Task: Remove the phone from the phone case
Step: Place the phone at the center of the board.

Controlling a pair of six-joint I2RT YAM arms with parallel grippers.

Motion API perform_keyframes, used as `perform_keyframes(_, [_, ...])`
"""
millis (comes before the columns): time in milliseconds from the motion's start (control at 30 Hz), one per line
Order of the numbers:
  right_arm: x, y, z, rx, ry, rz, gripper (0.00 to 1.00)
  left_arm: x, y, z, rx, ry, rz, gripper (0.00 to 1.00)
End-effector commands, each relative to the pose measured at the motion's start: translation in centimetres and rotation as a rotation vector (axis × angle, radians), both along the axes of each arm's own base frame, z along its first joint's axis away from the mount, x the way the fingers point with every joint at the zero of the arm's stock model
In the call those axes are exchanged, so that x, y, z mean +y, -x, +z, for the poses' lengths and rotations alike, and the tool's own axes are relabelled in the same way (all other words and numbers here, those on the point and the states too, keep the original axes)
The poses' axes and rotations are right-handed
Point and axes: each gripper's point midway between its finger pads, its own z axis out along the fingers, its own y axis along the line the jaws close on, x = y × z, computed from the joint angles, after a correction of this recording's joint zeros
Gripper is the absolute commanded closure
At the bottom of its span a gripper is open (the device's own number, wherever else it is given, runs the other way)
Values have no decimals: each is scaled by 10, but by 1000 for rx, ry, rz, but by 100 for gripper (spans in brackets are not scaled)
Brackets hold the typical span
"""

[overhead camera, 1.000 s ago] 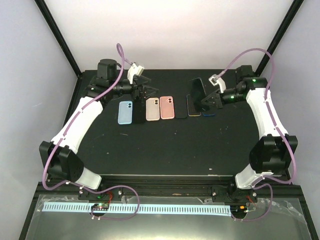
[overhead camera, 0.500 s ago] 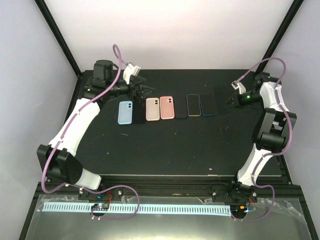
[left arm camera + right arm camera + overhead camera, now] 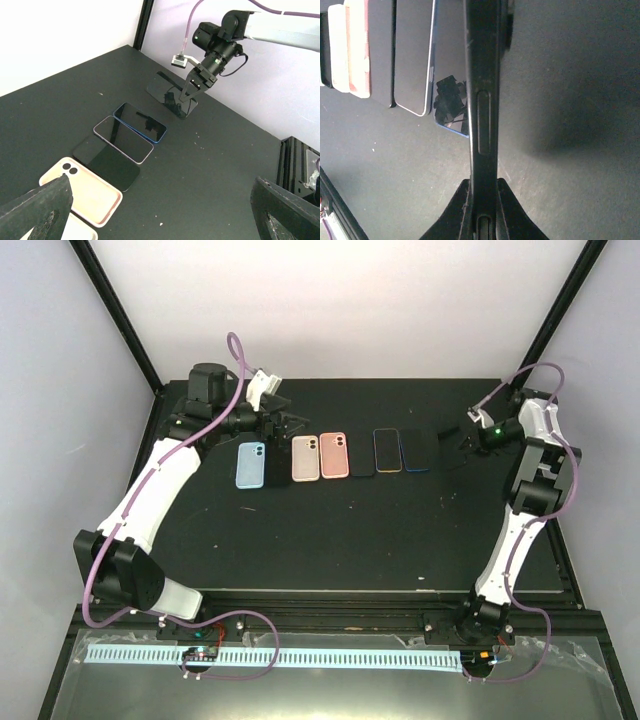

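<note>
I will next lower my right gripper and move it toward the blue-rimmed phone. Then I will lay the glossy black phone beside the blue-rimmed phone, since bare table [image 3: 513,75] is free there.
My right gripper [image 3: 463,439] [image 3: 482,192] is shut on the end of a black phone case [image 3: 482,75] [image 3: 444,445], seen edge-on with a long side button. From the left wrist view its glossy face [image 3: 164,89] lies low over the table at the right end of the row; it looks like a phone sits in it. My left gripper [image 3: 290,425] [image 3: 160,185] hangs open and empty above the left part of the row, near the pink case [image 3: 305,458].
A row on the black table [image 3: 330,530]: a light blue case [image 3: 250,464], a salmon case [image 3: 335,455], a black phone [image 3: 106,162], a pale-rimmed phone [image 3: 387,450] and a blue-rimmed phone [image 3: 415,452]. The table's right edge is close to my right arm.
My right arm swung right, carrying the black phone case from upright over the row down to nearly flat at the row's right end. The left arm barely moved.
</note>
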Motion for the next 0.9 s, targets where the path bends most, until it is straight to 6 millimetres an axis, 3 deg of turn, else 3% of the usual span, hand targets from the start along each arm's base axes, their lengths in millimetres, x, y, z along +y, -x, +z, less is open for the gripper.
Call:
perform_keyframes(0, [0,-11,-1,5,-39,-12,99,6,2,9,-32,-6,32,1])
perform_keyframes(233, [2,-24,-24,34,-99,-28,99,7,-4,-1,-6,-19,50,1])
perform_keyframes(533, [15,-24,-48,96,-205,-40,99,8,-21,-10,26,-37,93,1])
perform_keyframes(867, [32,-24,-53,113,-215,-18,97,10,-33,-15,32,-51,129,1])
